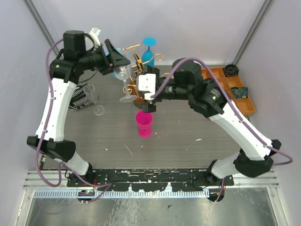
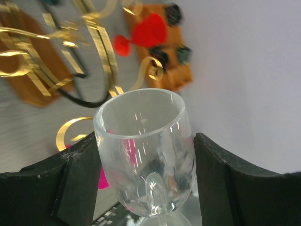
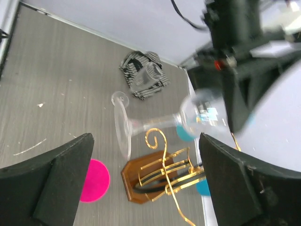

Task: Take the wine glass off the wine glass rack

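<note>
I will next move my left gripper back and down to turn the glass upright, then release it on the bare tabletop between the pink cup and the other clear glass.
The clear wine glass (image 1: 123, 73) is tilted in the air just left of the gold wire wine glass rack (image 1: 137, 60), its foot (image 1: 128, 99) low and toward the front. My left gripper (image 1: 118, 61) is shut on its bowl, which sits between the black fingers in the left wrist view (image 2: 146, 155). In the right wrist view the glass (image 3: 155, 123) lies sideways above the rack's scroll arms (image 3: 165, 169) and brown wooden base (image 3: 134, 181). My right gripper (image 1: 142, 88) is open and empty, its fingers (image 3: 61, 181) spread wide on either side of the rack.
A blue glass (image 1: 149, 49) hangs on the rack. A pink cup (image 1: 144, 123) stands in front of it. Another clear glass (image 1: 93, 98) stands upright by a striped cloth (image 1: 81, 96) at the left. An orange compartmented tray (image 1: 233, 87) is at the right.
</note>
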Controlling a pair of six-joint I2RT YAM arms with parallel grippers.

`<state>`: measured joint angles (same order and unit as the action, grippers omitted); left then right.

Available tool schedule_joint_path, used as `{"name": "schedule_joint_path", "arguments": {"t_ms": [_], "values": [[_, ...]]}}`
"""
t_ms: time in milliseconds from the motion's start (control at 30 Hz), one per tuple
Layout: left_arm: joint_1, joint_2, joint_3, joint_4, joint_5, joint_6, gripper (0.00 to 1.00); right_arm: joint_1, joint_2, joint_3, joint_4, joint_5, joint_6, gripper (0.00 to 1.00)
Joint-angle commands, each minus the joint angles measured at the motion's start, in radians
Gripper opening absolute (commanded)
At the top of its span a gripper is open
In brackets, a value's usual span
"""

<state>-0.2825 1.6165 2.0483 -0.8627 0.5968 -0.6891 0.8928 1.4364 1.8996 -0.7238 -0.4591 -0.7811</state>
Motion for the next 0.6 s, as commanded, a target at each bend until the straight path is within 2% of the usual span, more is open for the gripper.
{"name": "schedule_joint_path", "arguments": {"t_ms": [0,100,233,300,367,467,567], "values": [[0.065,-0.106,0.014,-0.133,-0.251,0.186,0.3,0.002,-0.143,-0.065,0.174,0.166,0.083,1.0],[0.063,-0.188,-0.08,-0.123,-0.403,0.268,0.28,0.001,-0.195,-0.123,0.234,0.289,0.116,1.0],[0.037,-0.401,-0.393,0.08,-0.543,0.298,0.24,0.001,-0.207,-0.15,0.26,0.37,0.142,1.0],[-0.031,-0.487,-0.555,0.185,-0.646,0.331,0.24,0.001,-0.198,-0.154,0.269,0.407,0.152,1.0],[-0.122,-0.557,-0.72,0.274,-0.805,0.368,0.23,0.001,-0.164,-0.139,0.291,0.504,0.212,1.0],[-0.248,-0.651,-0.917,0.434,-0.972,0.404,0.24,-0.02,-0.026,0.027,0.212,0.68,0.387,1.0],[-0.334,-0.726,-1.065,0.569,-1.111,0.445,0.23,-0.126,0.201,0.339,0.02,0.689,0.606,1.0]]}}
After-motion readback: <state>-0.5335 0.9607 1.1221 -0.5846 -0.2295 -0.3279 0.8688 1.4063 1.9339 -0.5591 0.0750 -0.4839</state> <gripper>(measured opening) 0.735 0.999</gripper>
